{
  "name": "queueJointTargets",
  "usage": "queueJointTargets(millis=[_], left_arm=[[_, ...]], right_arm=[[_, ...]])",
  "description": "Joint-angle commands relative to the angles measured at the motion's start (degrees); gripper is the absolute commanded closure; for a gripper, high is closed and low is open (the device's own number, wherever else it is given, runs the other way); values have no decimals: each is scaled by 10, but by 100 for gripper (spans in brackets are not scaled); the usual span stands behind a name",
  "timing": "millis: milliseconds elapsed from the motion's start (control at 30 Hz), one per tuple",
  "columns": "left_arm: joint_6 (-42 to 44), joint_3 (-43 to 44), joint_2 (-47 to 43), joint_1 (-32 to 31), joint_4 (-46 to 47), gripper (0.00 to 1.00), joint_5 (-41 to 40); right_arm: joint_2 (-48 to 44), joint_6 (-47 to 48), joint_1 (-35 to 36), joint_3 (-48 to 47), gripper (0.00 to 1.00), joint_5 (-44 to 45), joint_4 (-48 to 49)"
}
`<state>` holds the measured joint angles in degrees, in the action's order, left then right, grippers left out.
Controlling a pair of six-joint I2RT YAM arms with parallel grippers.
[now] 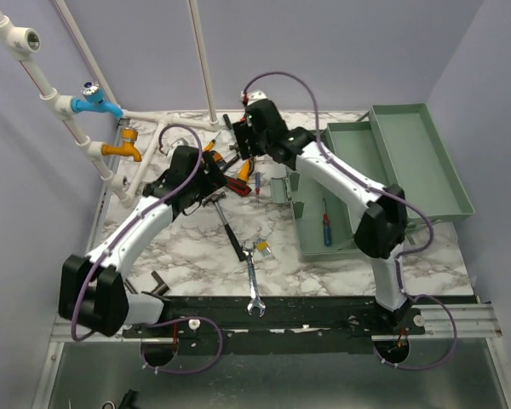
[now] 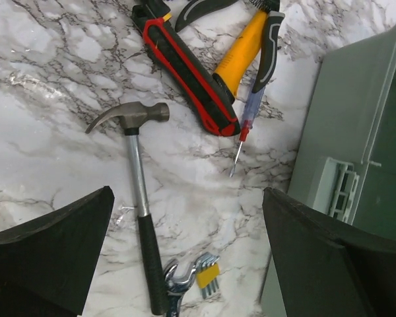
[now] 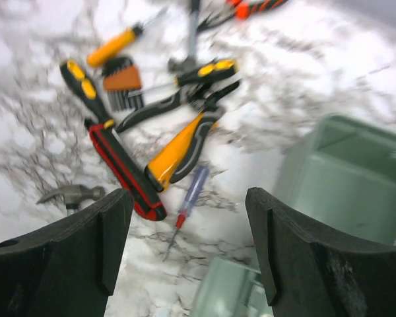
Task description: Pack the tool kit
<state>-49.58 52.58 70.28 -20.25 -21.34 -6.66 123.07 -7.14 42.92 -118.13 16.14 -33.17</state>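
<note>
The left gripper will next move down and to the right in the top view and turn onto the body of the red-black tool, because the tool lies slanted to the gripper's fingers.
The grey-green toolbox (image 1: 341,200) stands open at the right, its lid (image 1: 426,158) laid back, with a blue-handled screwdriver (image 1: 326,223) inside. My left gripper (image 1: 215,175) is open and empty above the table; its view shows it (image 2: 188,251) over a hammer (image 2: 135,172), a red-black tool (image 2: 188,72), yellow-black pliers (image 2: 244,49) and a small blue screwdriver (image 2: 247,125). My right gripper (image 1: 243,149) is open and empty (image 3: 188,251) above the blue screwdriver (image 3: 188,198), the pliers (image 3: 178,148) and the toolbox edge (image 3: 343,178).
A wrench (image 1: 253,277) and a yellow hex key set (image 1: 261,249) lie near the front. Further screwdrivers (image 3: 82,86) and an orange hex key set (image 3: 122,82) lie at the back. White pipes with a blue tap (image 1: 94,102) and an orange tap (image 1: 123,151) stand at the left wall.
</note>
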Motion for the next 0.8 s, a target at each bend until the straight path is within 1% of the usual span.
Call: queueJointTargets(millis=[0,133,233,367,500,667,767], left_arm=[[-49,135,117,0,-124,1,0],[-102,272,233,-1,-252,2,-39],[-129,355,304,-5,-320,3,-56],[-158,411,368,-13,-329,4,-54],[-183,474,439,-21,-362,4,-49],[-206,562,521,-33,-408,4,-62],[-222,595,565,-34,-419,4,-57]], right_arm=[[-126,-9,-14,53,23,81,52],[-193,-11,-19,100,23,115,66],[-242,-10,-28,139,23,126,89],[-290,-10,-41,179,22,130,114],[-322,-8,-48,202,21,127,129],[-335,-9,-55,216,21,111,141],[-340,-9,-58,224,21,98,147]])
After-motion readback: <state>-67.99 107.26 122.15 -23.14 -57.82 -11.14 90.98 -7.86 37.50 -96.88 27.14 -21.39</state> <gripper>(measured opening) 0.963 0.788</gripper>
